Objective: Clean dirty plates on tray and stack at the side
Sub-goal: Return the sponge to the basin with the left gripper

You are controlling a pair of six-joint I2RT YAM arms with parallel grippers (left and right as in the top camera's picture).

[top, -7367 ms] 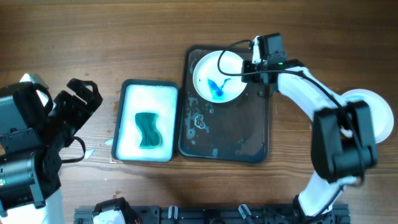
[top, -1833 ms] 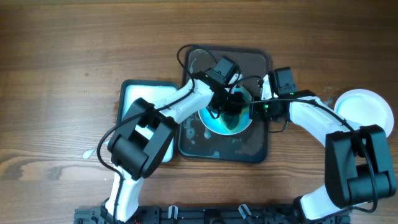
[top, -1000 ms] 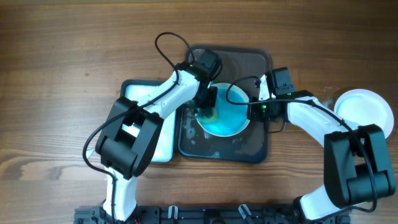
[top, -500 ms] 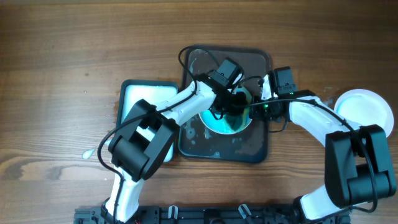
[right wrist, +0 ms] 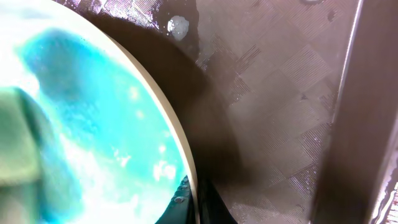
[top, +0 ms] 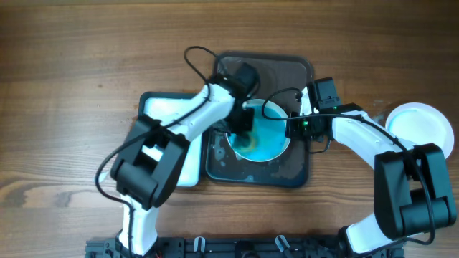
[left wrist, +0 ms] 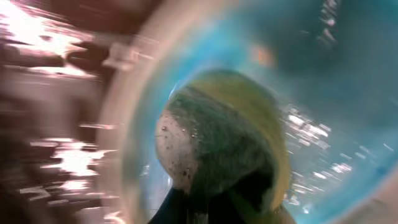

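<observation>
The white rectangular tray has open room. I will lift my left gripper off the plate, move left in the overhead view, then lower the sponge and release it there.
A round plate (top: 269, 132) smeared all over with blue lies on the dark grey tray (top: 295, 172). My left gripper (top: 242, 131) is shut on a green-and-yellow sponge (left wrist: 217, 143) and presses it onto the plate's left half (left wrist: 323, 81). Only the finger bases of that gripper (left wrist: 205, 208) show under the sponge. From the right, my right gripper (top: 292, 127) is shut on the plate's rim (right wrist: 180, 137), with one dark finger above and one below (right wrist: 196, 199). Another plate (top: 419, 129), plain white, sits on the table at the far right.
The wet tray floor (right wrist: 280, 93) has droplets and foam spots on it. A white rectangular tray (top: 161, 106) lies just left of the dark tray, partly under my left arm. Wooden tabletop (top: 86, 57) surrounds everything.
My left gripper has swept the sponge across the plate, over to the right side and back to the left. The blue smear has spread. The right gripper has dragged the plate by the rim.
</observation>
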